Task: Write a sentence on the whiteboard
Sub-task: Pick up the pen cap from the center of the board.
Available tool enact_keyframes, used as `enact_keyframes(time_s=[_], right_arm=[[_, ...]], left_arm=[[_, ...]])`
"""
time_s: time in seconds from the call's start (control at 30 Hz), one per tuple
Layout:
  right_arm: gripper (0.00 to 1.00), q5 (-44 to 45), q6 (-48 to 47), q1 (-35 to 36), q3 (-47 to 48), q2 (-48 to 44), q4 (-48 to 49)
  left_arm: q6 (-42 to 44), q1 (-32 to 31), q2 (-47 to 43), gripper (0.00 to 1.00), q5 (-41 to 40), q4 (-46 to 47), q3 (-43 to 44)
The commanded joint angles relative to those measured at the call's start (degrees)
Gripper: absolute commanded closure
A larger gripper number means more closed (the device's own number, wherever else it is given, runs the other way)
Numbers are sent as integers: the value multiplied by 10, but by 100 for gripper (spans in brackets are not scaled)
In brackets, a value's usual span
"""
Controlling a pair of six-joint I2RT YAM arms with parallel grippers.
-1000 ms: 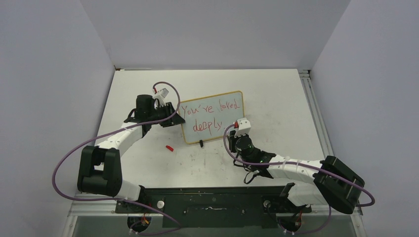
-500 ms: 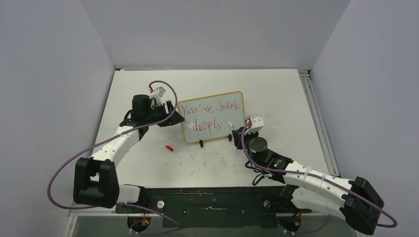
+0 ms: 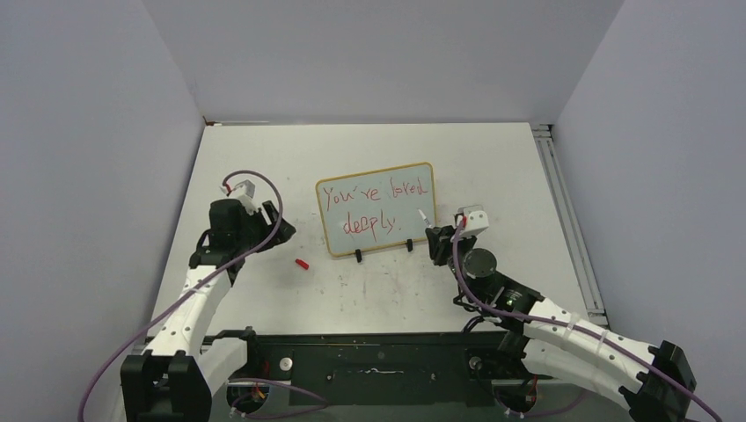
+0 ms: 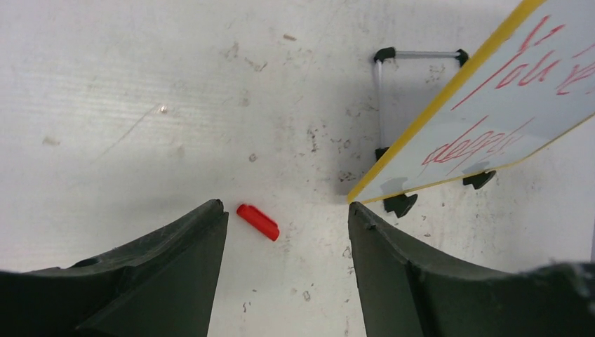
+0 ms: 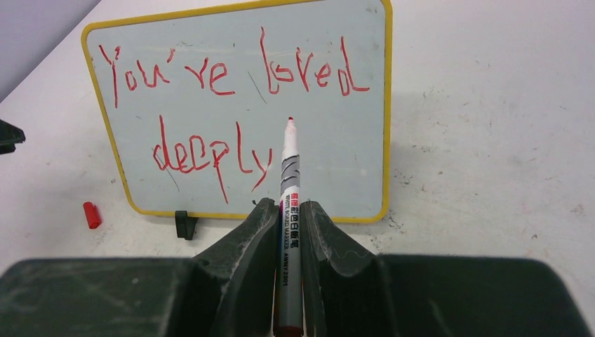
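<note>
I should lower my left gripper to the right in the top view and turn to close on the red marker cap [image 3: 302, 264] [image 4: 258, 222], as it's angled to my fingers.
The whiteboard [image 3: 387, 208] stands tilted on its black feet at mid-table, with the red sentence [image 3: 369, 225] "You're loved deeply" in two lines. The right wrist view shows the whiteboard [image 5: 337, 154] and the sentence [image 5: 184, 156] head-on. My right gripper [image 3: 435, 236] sits just off the board's lower right corner, shut on a grey marker [image 5: 290, 168]. Its red tip points at the board, after "deeply"; I cannot tell whether it touches. My left gripper [image 3: 281, 230] hangs open and empty, left of the board and apart from it. The left wrist view shows the whiteboard [image 4: 533, 105] edge to the right of the left gripper [image 4: 286, 210].
A red marker cap [image 3: 302, 263] lies on the white table, left of the board's near corner. The same marker cap [image 4: 257, 221] shows just ahead of my left fingertips. Grey walls close in the table's left, back and right. A black base rail [image 3: 378, 360] runs along the near edge.
My left gripper has opened and drawn back left, away from the board's left edge. My right arm has swung right, carrying the marker toward the board's right edge.
</note>
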Motion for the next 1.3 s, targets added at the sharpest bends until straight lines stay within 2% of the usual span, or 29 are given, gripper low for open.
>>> enact_keyframes(time_s=[0.0,0.2,0.4,0.7,0.93,1.13,1.27], right_arm=[[95,12,-11,-3,16,-28,-1],[95,11,-16,-3,13,-52,-9],[95,14,-11,-3,5,-70,-13],[95,22,-5,-3,-2,-89,-21],[95,27,-1,-3,-3,-93,-32],[95,30,3,-3,-5,-93,-36],[95,35,6,-3,-7,-92,-40]], left_arm=[[-58,-18,-33,40,-78,-58,-39],[-150,-96,-36,42,-129,-33,-86],[-198,-113,-6,45,-133,23,-120],[-187,-128,73,52,-130,82,-113],[-157,-129,124,52,-169,95,-89],[-127,-135,169,53,-137,146,-67],[-100,-157,187,53,-143,132,-46]])
